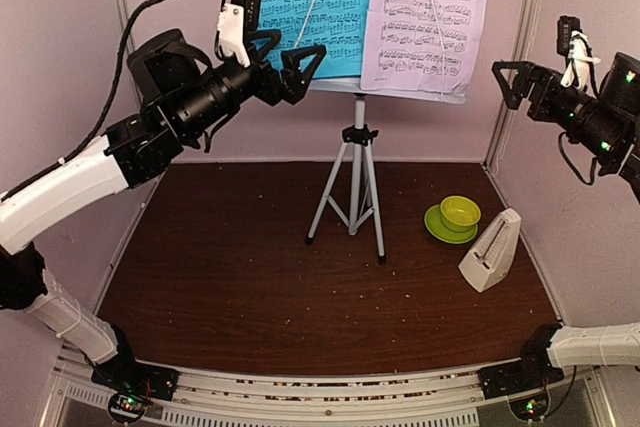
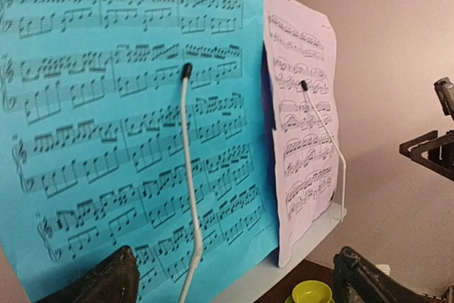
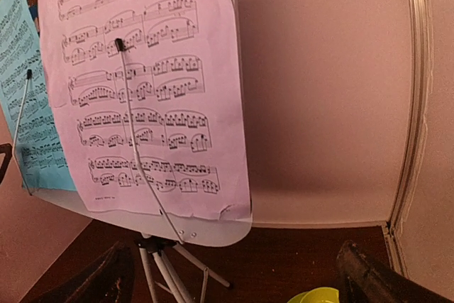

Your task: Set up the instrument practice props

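The right gripper moves down next, fingers tipping toward the table, over the metronome's narrow top point(image 1: 511, 216) to close there. Both sheets already sit behind wire arms.
The music stand point(image 1: 355, 192) stands on grey tripod legs at the back middle of the brown table. Its pale desk ledge point(image 1: 410, 93) holds the cyan sheet point(image 1: 300, 7) on the left and the lilac sheet point(image 1: 430, 17) on the right, each behind a thin wire arm. The cream metronome point(image 1: 492, 252) stands upright at the right. My left gripper point(image 1: 298, 62) is open and empty, raised in front of the cyan sheet point(image 2: 106, 140). My right gripper point(image 1: 508, 84) is open and empty, raised right of the lilac sheet point(image 3: 149, 83).
A lime-green cup point(image 1: 460, 212) on its saucer sits between the tripod and the metronome. Pale enclosure walls close in the back and sides. Small crumbs are scattered on the tabletop point(image 1: 230, 277).
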